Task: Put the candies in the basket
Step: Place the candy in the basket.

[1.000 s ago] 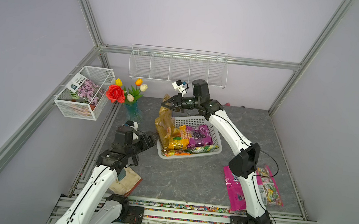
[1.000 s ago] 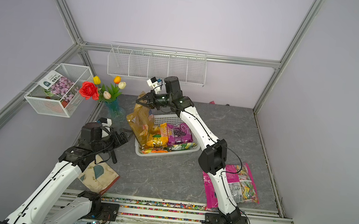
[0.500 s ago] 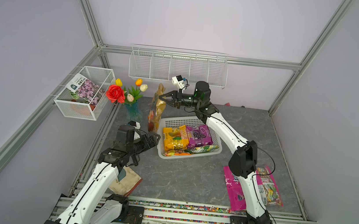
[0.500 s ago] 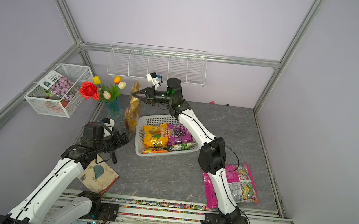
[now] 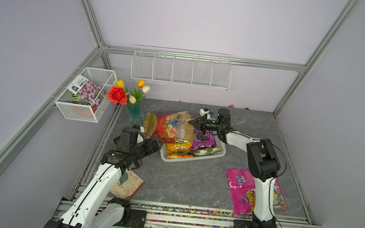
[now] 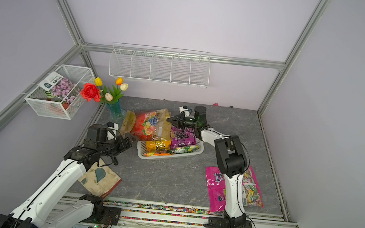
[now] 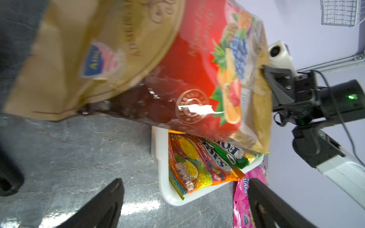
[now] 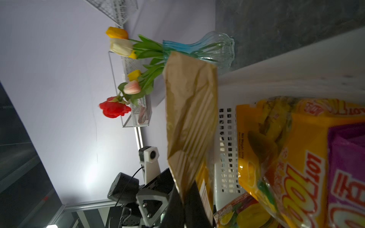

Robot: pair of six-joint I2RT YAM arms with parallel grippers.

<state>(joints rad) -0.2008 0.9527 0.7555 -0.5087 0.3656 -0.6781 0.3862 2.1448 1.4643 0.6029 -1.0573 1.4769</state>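
Note:
My right gripper draws away from the vase and down over the purple grape bag [image 5: 204,140] [image 8: 347,173] next. The bag lies below it, and this move should bring the red and gold candy bag I'm holding down into the basket.
My right gripper [image 5: 191,122] [image 6: 169,119] is shut on one edge of the large gold-and-red fruit-print candy bag [image 5: 170,127] [image 7: 177,79] [image 8: 189,118]. The bag hangs tilted over the far left corner of the white basket [image 5: 195,159] [image 7: 160,158], partly outside it. In the basket lie the purple grape bag [image 5: 204,140], the yellow bag [image 5: 177,147], the orange lemon-print bag [image 7: 197,167] and the green one [image 7: 229,156]. The pink bag [image 5: 240,189] lies on the table, partly behind the right arm. My left gripper [image 5: 157,143] [image 7: 184,183] stands open and empty beside the basket's left end.
A glass vase of flowers [image 5: 134,111] stands just left of the hanging bag. A wire mesh box [image 5: 85,95] holding a seed packet is on the left wall; a long wire rack [image 5: 180,68] is on the back wall. A beige cloth [image 5: 129,183] lies under the left arm.
The right gripper has swung the gold-and-red bag out toward the vase and back right and lower, so the bag now lies tilted over the basket's corner. The left arm has barely moved.

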